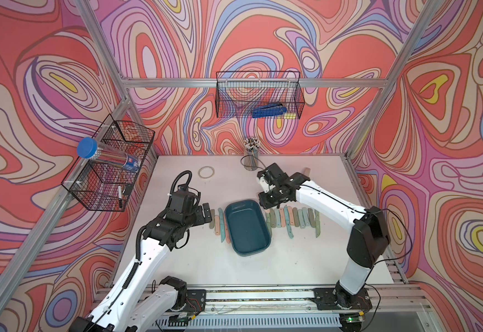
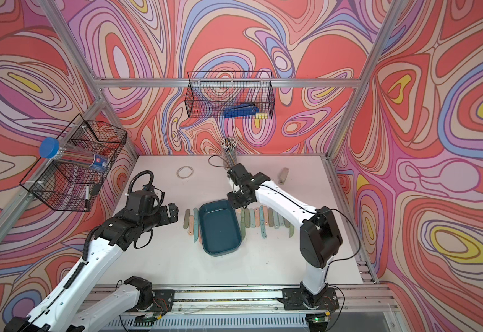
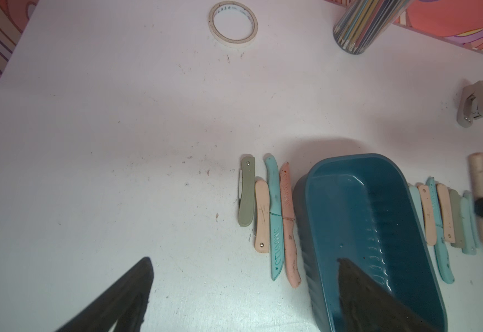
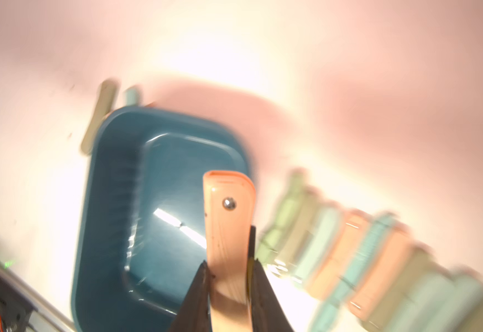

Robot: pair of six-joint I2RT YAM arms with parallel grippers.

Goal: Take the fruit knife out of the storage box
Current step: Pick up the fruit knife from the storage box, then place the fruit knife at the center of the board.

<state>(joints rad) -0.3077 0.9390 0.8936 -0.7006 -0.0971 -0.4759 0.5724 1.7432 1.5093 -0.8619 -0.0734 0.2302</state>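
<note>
The last green knife stays behind as my right gripper moves past it, away from the box, and down to release on bare tabletop next, since knives fill the row before it.
The dark teal storage box sits mid-table with nothing inside it in both top views. My right gripper is shut on a peach folded fruit knife, held in the air over the box's far right corner. The right wrist view is motion-blurred. My left gripper hangs open and holds nothing, just left of the box. Several pastel folded knives lie in a row left of the box, and several more on its right.
A tape ring and a pencil cup stand at the back of the table, a grey stapler at the back right. Black wire baskets hang on the back wall and the left wall.
</note>
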